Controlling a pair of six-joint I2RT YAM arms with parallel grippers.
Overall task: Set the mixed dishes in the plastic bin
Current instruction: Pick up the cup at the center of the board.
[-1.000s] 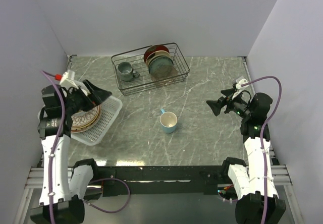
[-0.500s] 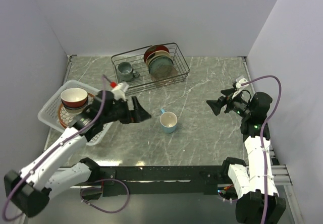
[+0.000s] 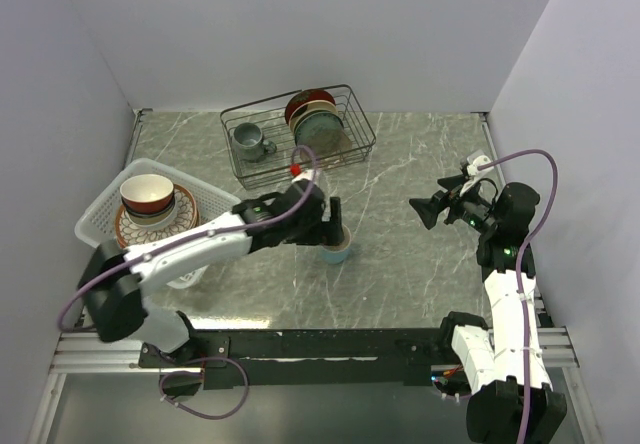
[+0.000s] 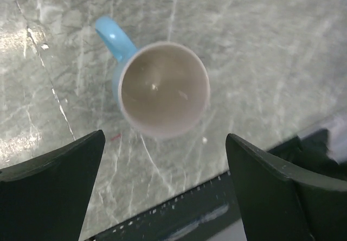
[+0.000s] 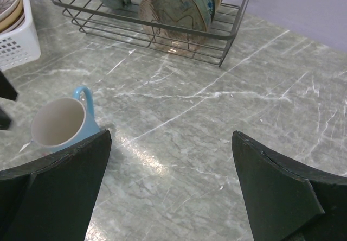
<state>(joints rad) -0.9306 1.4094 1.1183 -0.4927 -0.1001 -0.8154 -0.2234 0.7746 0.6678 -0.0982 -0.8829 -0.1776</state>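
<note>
I will lower my open left gripper onto the light blue mug's rim below, on the bin side.
The light blue mug (image 3: 338, 251) stands upright on the marble table, handle toward the back; it also shows in the left wrist view as the mug (image 4: 162, 89) and in the right wrist view as the mug (image 5: 60, 122). My left gripper (image 3: 334, 222) hovers right over it, open, and the mug sits just beyond the gap of the left gripper (image 4: 165, 138). The plastic bin (image 3: 96, 214) at the left holds stacked plates with a cream bowl (image 3: 147, 195) on top. My right gripper (image 3: 420, 209) hangs open and empty at the right, well away from the mug.
A black wire rack (image 3: 355, 139) at the back holds a grey mug (image 3: 248, 142) and upright plates (image 3: 315, 124). The left arm stretches across the table from the bin to the mug. The table's black front edge (image 4: 179, 216) lies just past the mug.
My left arm has swung from over the bin rightward to above the blue mug, staying open. The right arm has not moved.
</note>
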